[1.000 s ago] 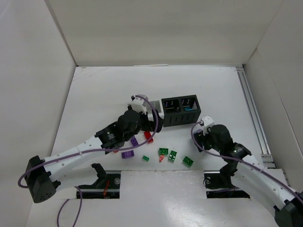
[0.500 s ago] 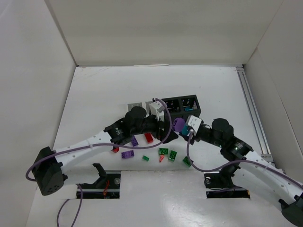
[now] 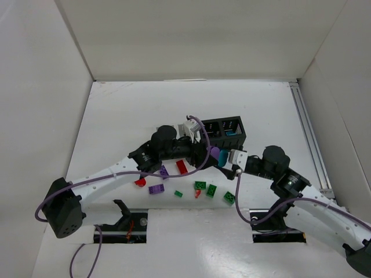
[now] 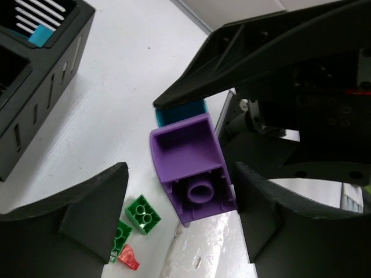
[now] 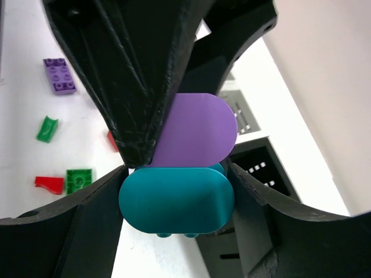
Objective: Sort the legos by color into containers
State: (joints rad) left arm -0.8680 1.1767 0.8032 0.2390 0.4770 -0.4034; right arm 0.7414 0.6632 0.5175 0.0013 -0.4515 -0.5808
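My right gripper holds the teal rounded lego and should next carry it outward over that container's opening point(image 3: 231, 127) and release it, because that black container already holds a teal piece.
My right gripper point(image 3: 225, 159) point(image 5: 177, 200) is shut on a teal rounded lego point(image 5: 177, 200) that is stuck to a purple rounded lego point(image 5: 197, 136), held above the table. My left gripper point(image 3: 207, 154) point(image 4: 179, 223) is open, with its jaws on either side of the purple lego point(image 4: 191, 168); the piece lies against one jaw, with a gap at the other. The teal lego point(image 4: 181, 111) shows behind it. Black containers point(image 3: 222, 134) stand just behind; the white containers point(image 3: 186, 128) are mostly hidden by the left arm.
Loose legos lie in front of the bins: a red brick point(image 3: 182, 167), purple bricks point(image 3: 164, 171) point(image 3: 156, 189), a red piece point(image 3: 139, 182) and green bricks point(image 3: 200, 185) point(image 3: 211, 190) point(image 3: 230, 197). The two arms meet closely in the middle.
My right gripper swung left and up, and the joined teal and purple legos now show in it. My left gripper moved right from the white bins to straddle the purple one.
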